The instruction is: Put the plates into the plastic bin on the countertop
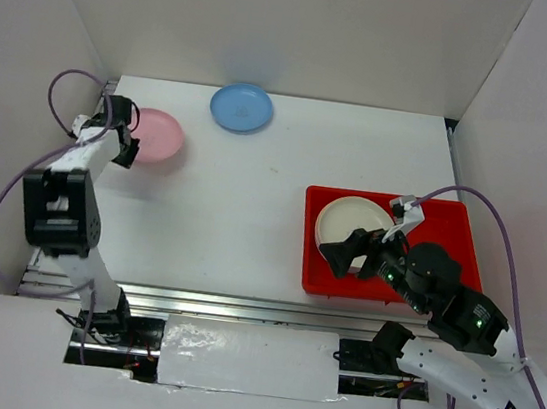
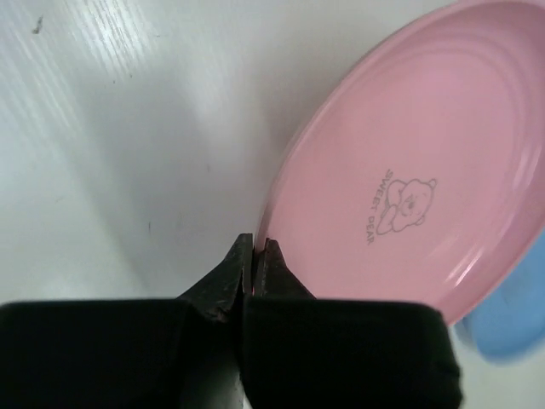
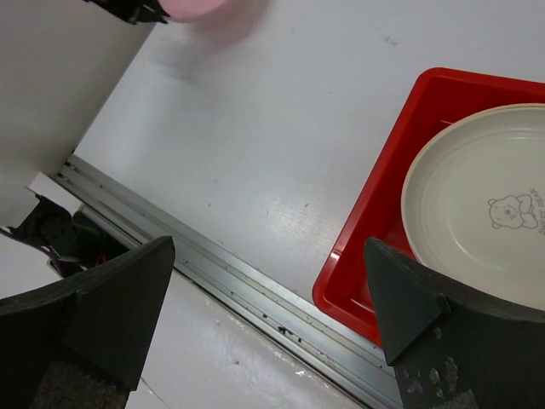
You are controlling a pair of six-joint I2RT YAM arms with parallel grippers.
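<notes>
Since the cream plate [image 1: 347,219] lies in the red bin [image 1: 452,228], I will bring my left gripper to the right in the top view and release the pink plate atop it.
A pink plate [image 1: 158,135] is held up above the far left of the white countertop [image 1: 242,211]. My left gripper [image 1: 125,149] is shut on its near rim; in the left wrist view the two fingers [image 2: 255,256] pinch the edge of the pink plate [image 2: 409,170], which tilts up. A blue plate [image 1: 241,107] lies at the back, also showing in the left wrist view [image 2: 511,324]. The red plastic bin [image 1: 452,228] at the right holds a cream plate [image 1: 347,219]. My right gripper [image 1: 342,256] is open and empty above the bin's front left corner [image 3: 358,256], with the cream plate [image 3: 477,196] beside it.
White walls enclose the countertop on three sides. A metal rail [image 1: 240,308] runs along the front edge, also showing in the right wrist view [image 3: 221,273]. Purple cables loop beside both arms.
</notes>
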